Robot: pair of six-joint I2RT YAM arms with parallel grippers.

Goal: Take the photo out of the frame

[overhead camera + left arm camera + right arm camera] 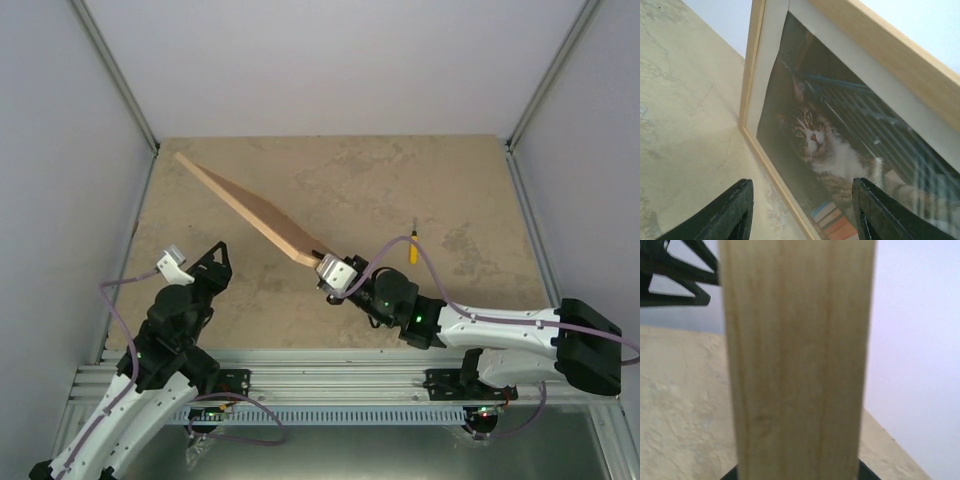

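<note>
My right gripper turns and lowers toward the yellow tool next, then lays the frame (255,210) face up on the bare tabletop and releases, as the frame stands on edge.
The frame (255,210) of pale wood stands on its long edge, tilted, running from the far left to the table's middle. My right gripper (324,264) is shut on its near end. In the right wrist view the frame's edge (795,360) fills the middle and hides most of the fingers. In the left wrist view the frame's moulding (900,55) surrounds a white mat (774,75) and the photo (815,142) of a tabby cat above orange-red books, behind glass. My left gripper (216,258) is open and empty, close to the frame's front face, its fingers (735,212) apart.
A small yellow tool (412,247) lies on the beige table (420,180) right of the frame. Grey walls and metal posts close off the far, left and right sides. A metal rail (330,362) runs along the near edge.
</note>
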